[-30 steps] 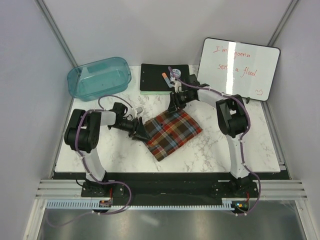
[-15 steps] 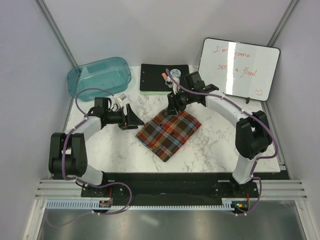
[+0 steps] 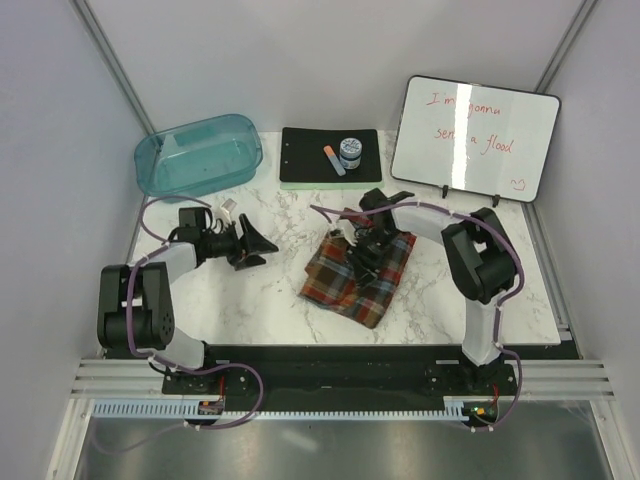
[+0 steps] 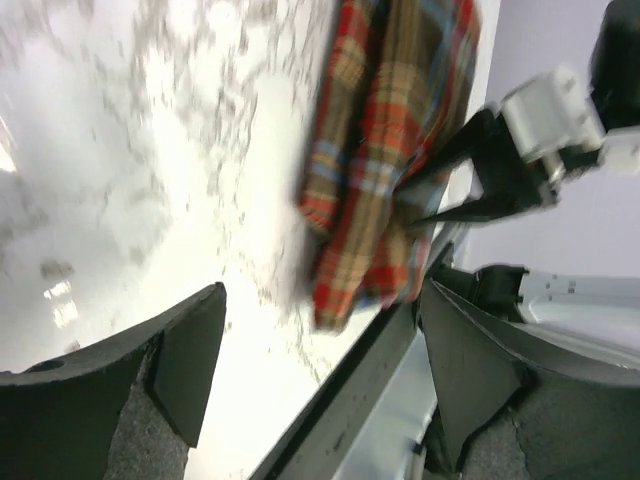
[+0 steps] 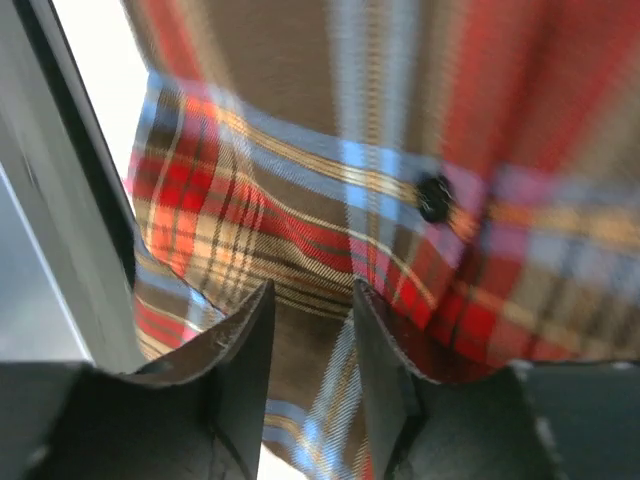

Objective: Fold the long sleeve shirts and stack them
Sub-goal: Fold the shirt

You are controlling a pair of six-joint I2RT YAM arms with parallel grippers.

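My left gripper moves toward the right in the top view across bare marble onto the shirt's facing edge [image 3: 319, 265] [image 4: 330, 170] next, which my right gripper leaves free.
The plaid flannel shirt [image 3: 340, 287] lies folded and a little rumpled on the marble table, right of centre. My right gripper [image 3: 363, 252] is down on top of it, its jaws nearly closed with plaid cloth [image 5: 300, 200] pinched between the fingers [image 5: 240, 360]. The right gripper [image 5: 312, 295] fills the bottom of its wrist view. My left gripper [image 3: 256, 243] is open and empty, left of the shirt and apart from it. In the left wrist view the left gripper [image 4: 320, 380] faces the shirt [image 4: 390, 150] across bare marble.
A teal plastic bin [image 3: 200, 155] stands at the back left. A black clipboard [image 3: 300, 160] at the back centre carries a marker [image 3: 332, 158] and a small jar [image 3: 350, 150]. A whiteboard [image 3: 475, 135] leans at the back right. The table's front edge [image 4: 350, 400] runs near the shirt.
My right gripper moved from the shirt's far corner toward the near side, over the shirt. The shirt shifted right and bunched. My left gripper drew back to the left, off the shirt's edge.
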